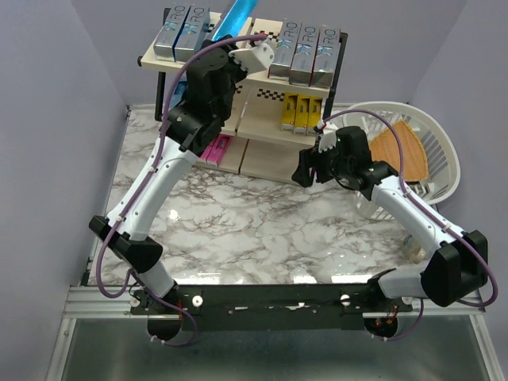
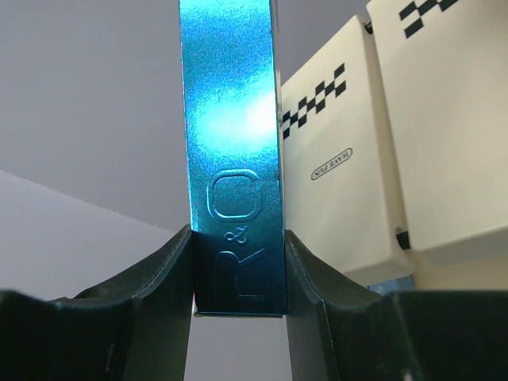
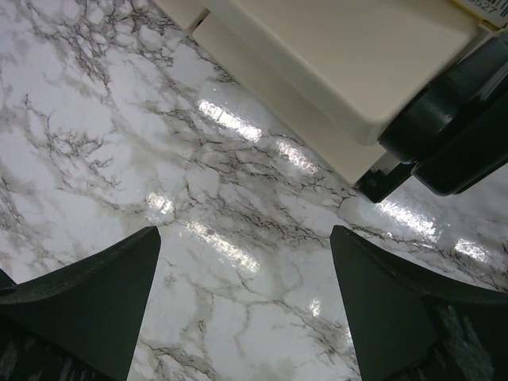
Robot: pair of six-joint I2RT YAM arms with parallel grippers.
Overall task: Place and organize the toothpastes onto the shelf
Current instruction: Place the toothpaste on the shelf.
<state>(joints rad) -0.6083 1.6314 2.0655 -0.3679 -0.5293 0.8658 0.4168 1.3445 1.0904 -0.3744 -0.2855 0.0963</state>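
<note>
I will lower my left gripper next and release the blue box (image 1: 236, 16) on the shelf's top board beside the paired silver toothpastes, as bare board shows between the silver groups.
A shiny light blue toothpaste box (image 2: 234, 159) stands upright between the fingers of my left gripper (image 2: 238, 270), which is shut on its lower end. From above, that box (image 1: 236, 16) is held at the top tier of the shelf (image 1: 262, 119), between two groups of silver toothpastes (image 1: 184, 36) (image 1: 305, 54). Yellow toothpastes (image 1: 298, 111) stand on the middle tier and pink ones (image 1: 216, 149) on the bottom left. My right gripper (image 1: 305, 171) hangs open and empty over the marble in front of the shelf, its fingers (image 3: 87, 294) wide apart.
A white plastic basket (image 1: 444, 159) with a wedge-shaped wooden board (image 1: 401, 151) sits at the right. The marble table (image 1: 254, 230) runs from the shelf to the arm bases. The shelf's beige boards (image 2: 444, 119) stand just right of the held box, and its lowest board (image 3: 349, 55) lies ahead of my right gripper.
</note>
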